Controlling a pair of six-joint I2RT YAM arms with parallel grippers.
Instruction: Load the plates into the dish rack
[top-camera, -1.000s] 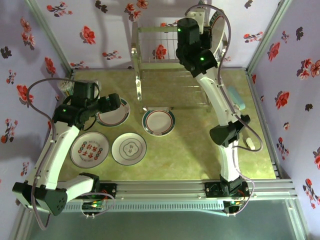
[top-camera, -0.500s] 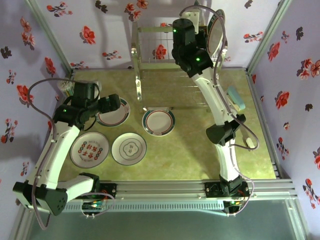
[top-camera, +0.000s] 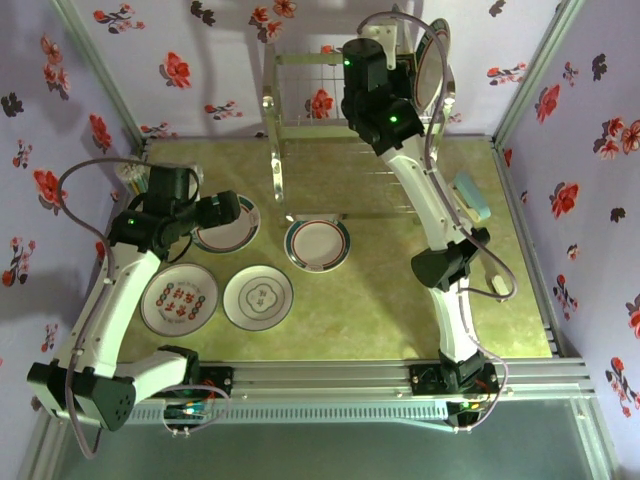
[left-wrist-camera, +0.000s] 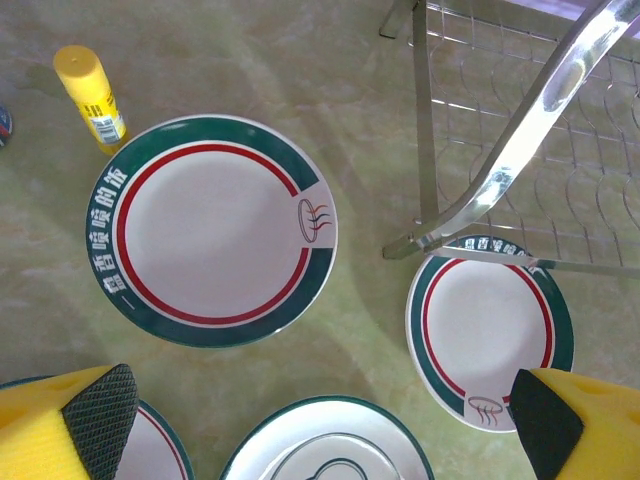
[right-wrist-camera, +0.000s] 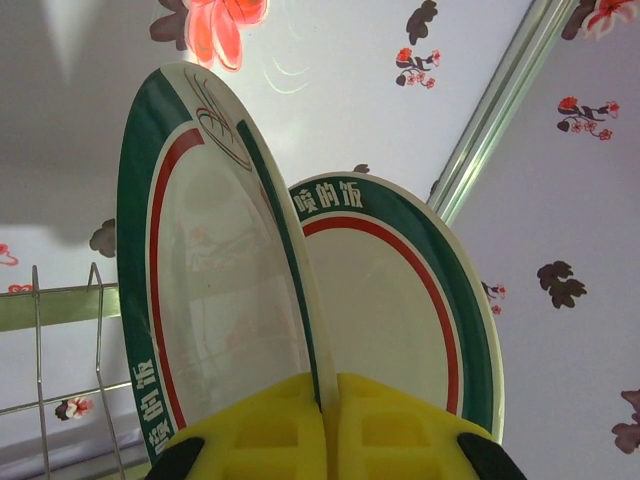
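The banded plate is still slightly above its resting place, so the robot's right gripper needs to lower it a little next into the dish rack's end, beside the other upright plate (top-camera: 433, 66) (right-wrist-camera: 395, 300), and let go of the banded plate's rim.
My right gripper (right-wrist-camera: 330, 410) is shut on the rim of an upright green-and-red banded plate (right-wrist-camera: 210, 280), held slightly above its resting place at the far right end of the dish rack (top-camera: 320, 100). Close behind it stands another banded plate (right-wrist-camera: 400, 300). In the top view these upright plates (top-camera: 436, 62) show beside the right wrist. My left gripper (left-wrist-camera: 320, 420) hangs open above the table, with nothing between its fingers (left-wrist-camera: 95, 415). Below it lie two banded plates (left-wrist-camera: 210, 230) (left-wrist-camera: 490, 330) and a plain plate with a centre motif (top-camera: 258, 297). A red-patterned plate (top-camera: 180, 298) lies left of that one.
A rack leg (left-wrist-camera: 500, 170) stands between the two banded plates on the table. A yellow glue stick (left-wrist-camera: 90, 95) lies at the far left. A light blue object (top-camera: 472, 197) lies near the right wall. Flowered walls close in three sides.
The right arm has shifted a little left and slightly toward the front with its plate, mostly in the first half second. The left arm has not moved.
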